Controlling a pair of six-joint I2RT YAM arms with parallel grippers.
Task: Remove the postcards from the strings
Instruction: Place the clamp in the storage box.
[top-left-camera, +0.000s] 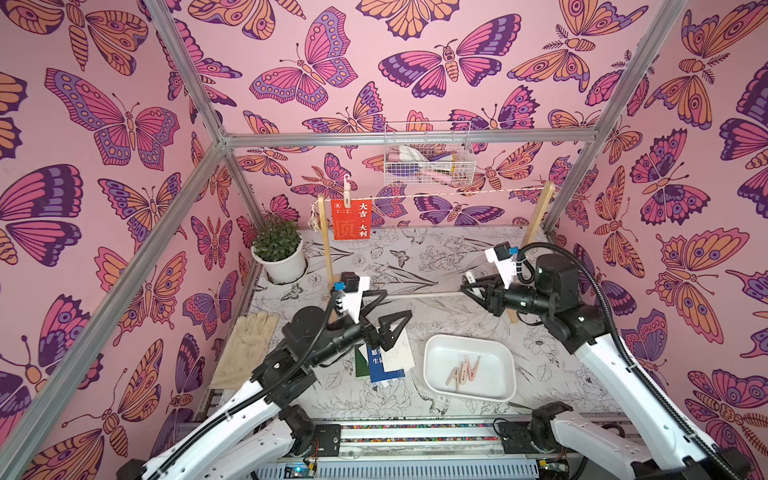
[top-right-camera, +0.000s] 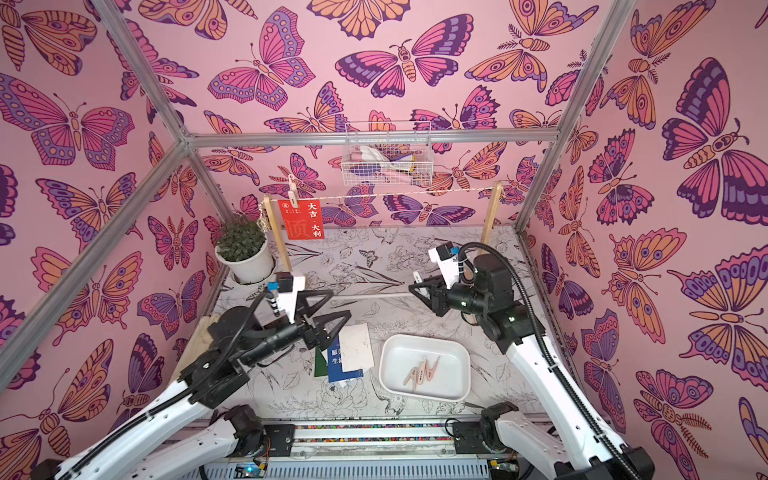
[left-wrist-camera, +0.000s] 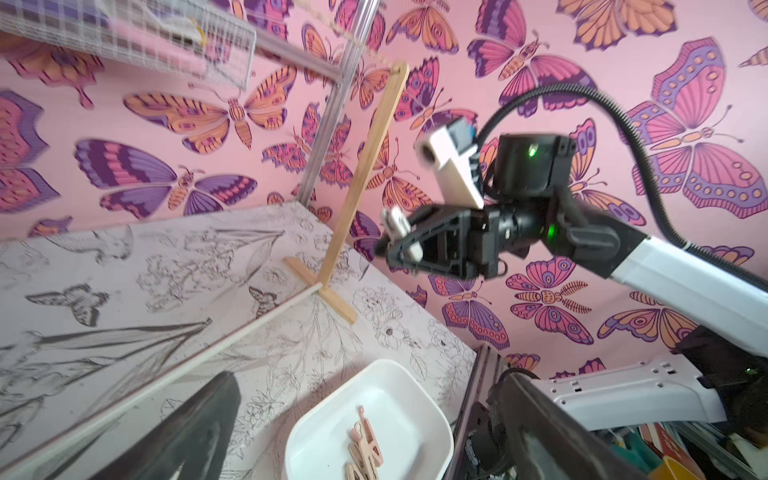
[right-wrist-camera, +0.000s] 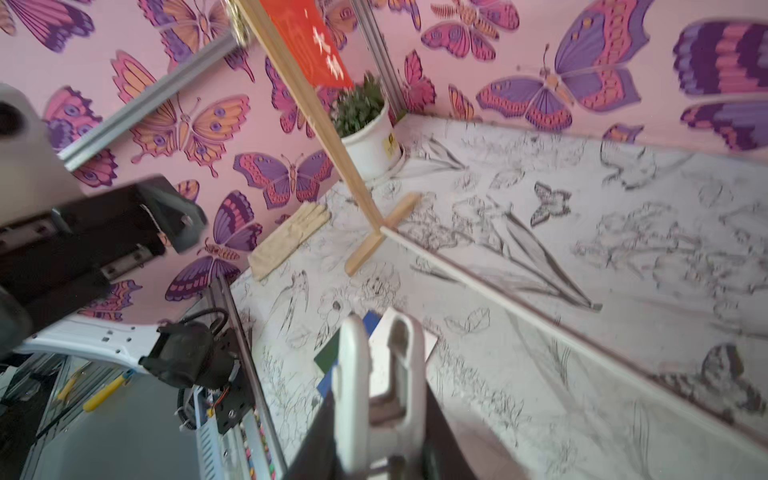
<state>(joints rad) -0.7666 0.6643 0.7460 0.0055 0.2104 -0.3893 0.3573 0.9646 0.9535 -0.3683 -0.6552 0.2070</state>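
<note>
My right gripper tilts downward and lowers back over the bottom of the white tray beside the pink pegs next to release the white clothespeg (left-wrist-camera: 397, 226), since pegs lie there.
One red postcard (top-left-camera: 351, 219) (top-right-camera: 300, 219) hangs from the string (top-left-camera: 449, 194) at its left end, pinned by a pink peg (top-left-camera: 347, 191). White (top-left-camera: 399, 349), blue (top-left-camera: 384, 371) and dark green (top-left-camera: 360, 363) postcards lie stacked on the table. My left gripper (top-left-camera: 384, 311) (top-right-camera: 328, 309) hovers high above that stack, open and empty. My right gripper (top-left-camera: 467, 286) (right-wrist-camera: 380, 415) hangs mid-air at the right, below the bare string, shut on a white clothespeg (left-wrist-camera: 397, 226) (right-wrist-camera: 353, 374).
A white tray (top-left-camera: 494, 353) with three pink pegs (top-left-camera: 463, 372) sits front right. A beige glove (top-left-camera: 245, 349) lies at the left and a potted plant (top-left-camera: 278, 253) stands back left. The wooden frame's posts (top-left-camera: 326, 249) and floor dowel (top-left-camera: 415, 294) cross the table. A wire basket (top-left-camera: 428, 162) hangs on the back wall.
</note>
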